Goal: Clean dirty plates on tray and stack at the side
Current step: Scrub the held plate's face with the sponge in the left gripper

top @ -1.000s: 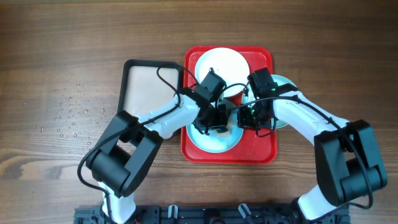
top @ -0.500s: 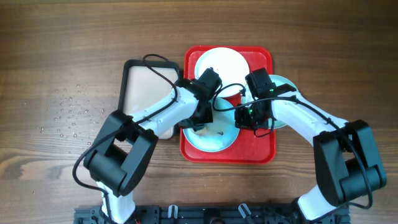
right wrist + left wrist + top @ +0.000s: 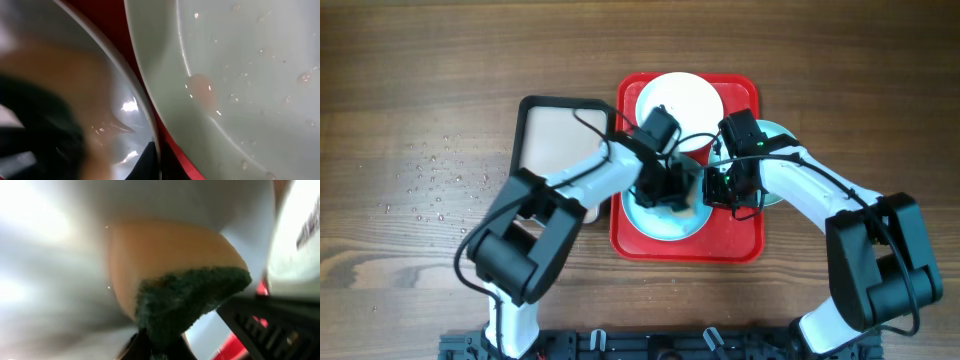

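Next, my left gripper should wipe across the blue plate, lift, cross over the black-rimmed tray, lower and release the yellow sponge, since that tray's cream inside lies open.
The red tray (image 3: 740,240) holds a white plate (image 3: 678,100) at the back and a light blue plate (image 3: 660,225) at the front left. A second light blue plate (image 3: 778,135) lies over the tray's right rim, wet with droplets in the right wrist view (image 3: 240,75). My left gripper (image 3: 670,190) is shut on a yellow sponge with a green pad (image 3: 170,265) and presses it on the front blue plate. My right gripper (image 3: 718,190) is shut on that plate's right rim (image 3: 145,115). The arms hide much of this plate.
A smaller black-rimmed tray with a cream inside (image 3: 560,140) lies left of the red tray, touching it. Water droplets (image 3: 435,185) dot the wooden table further left. A red strip of tray (image 3: 175,150) shows between the two plates.
My left gripper has swept the sponge from the plate's left side back toward its middle and right. The right gripper has kept its hold on the rim.
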You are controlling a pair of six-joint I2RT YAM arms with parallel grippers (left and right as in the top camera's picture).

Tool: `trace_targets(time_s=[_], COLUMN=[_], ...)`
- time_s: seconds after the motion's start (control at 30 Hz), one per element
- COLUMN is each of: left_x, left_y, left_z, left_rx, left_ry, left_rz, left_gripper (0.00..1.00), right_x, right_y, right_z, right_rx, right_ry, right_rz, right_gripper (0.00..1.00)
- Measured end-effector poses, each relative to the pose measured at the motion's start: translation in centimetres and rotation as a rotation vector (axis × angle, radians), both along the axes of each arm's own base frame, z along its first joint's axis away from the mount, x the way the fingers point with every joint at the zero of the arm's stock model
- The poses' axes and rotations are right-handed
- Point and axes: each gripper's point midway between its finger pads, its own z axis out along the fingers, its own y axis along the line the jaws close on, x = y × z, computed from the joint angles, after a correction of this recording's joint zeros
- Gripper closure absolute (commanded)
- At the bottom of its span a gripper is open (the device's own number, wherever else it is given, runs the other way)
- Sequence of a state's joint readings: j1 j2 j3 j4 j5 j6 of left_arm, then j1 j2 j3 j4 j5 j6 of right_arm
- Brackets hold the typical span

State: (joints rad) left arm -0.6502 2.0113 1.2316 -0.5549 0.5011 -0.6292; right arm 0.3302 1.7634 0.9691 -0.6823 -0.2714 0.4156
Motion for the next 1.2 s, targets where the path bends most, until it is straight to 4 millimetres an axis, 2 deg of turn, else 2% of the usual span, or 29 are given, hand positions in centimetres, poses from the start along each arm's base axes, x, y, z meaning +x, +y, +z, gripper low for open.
trace_targets(time_s=[0.07,0.2,0.3,0.33,0.4,0.57,0.7,0.77,0.8,0.9,0.93,1.0,1.13,1.2], left_x=[-2.0,-2.4,-2.8,-2.8,-2.1,-0.2,1.3,2.6,3.3,6.3,7.0,6.8,4.5,3.7], left_y=[-1.6,-1.4,0.9,2.4,4.6,8.6,11.1,11.6,11.2,8.6,7.0,5.0,0.3,-0.7], left_z=[0.1,-0.1,-0.2,-0.3,-0.3,-0.3,-0.1,-0.1,-0.2,-0.1,0.1,0.1,0.1,0.1], left_rx=[-0.026,-0.001,0.125,0.202,0.307,0.522,0.626,0.588,0.549,0.33,0.246,0.182,0.105,0.094], left_ry=[0.027,0.048,0.11,0.12,0.103,-0.025,-0.089,-0.087,-0.09,-0.119,-0.134,-0.139,-0.155,-0.151], left_rz=[-0.056,-0.048,0.016,0.043,0.092,0.16,0.229,0.289,0.309,0.364,0.359,0.326,0.213,0.183], left_gripper=[0.96,0.96,0.96,0.96,0.96,0.96,0.96,0.96,0.96,0.96,0.96,0.96,0.96,0.96], right_x=[0.0,0.0,-0.1,-0.1,-0.1,-0.2,-0.2,-0.2,-0.2,0.3,0.4,0.4,0.4,0.4], right_y=[0.0,0.0,0.3,0.4,0.6,1.1,1.1,1.1,1.1,-0.1,-0.2,-0.2,-0.3,-0.4], right_z=[0.0,0.0,0.1,0.1,0.1,0.2,0.2,0.2,0.2,0.2,0.2,0.2,0.2,0.1], right_rx=[0.0,0.001,0.011,0.013,0.019,0.044,0.047,0.047,0.043,0.014,0.01,0.01,0.006,-0.002], right_ry=[0.001,0.002,0.005,0.005,0.003,0.004,0.006,0.008,0.006,0.003,0.003,0.003,0.002,0.003], right_rz=[-0.003,-0.003,0.002,0.004,0.007,0.013,0.014,0.011,0.008,-0.036,-0.043,-0.046,-0.045,-0.043], right_gripper=[0.96,0.96,0.96,0.96,0.96,0.96,0.96,0.96,0.96,0.96,0.96,0.96,0.96,0.96])
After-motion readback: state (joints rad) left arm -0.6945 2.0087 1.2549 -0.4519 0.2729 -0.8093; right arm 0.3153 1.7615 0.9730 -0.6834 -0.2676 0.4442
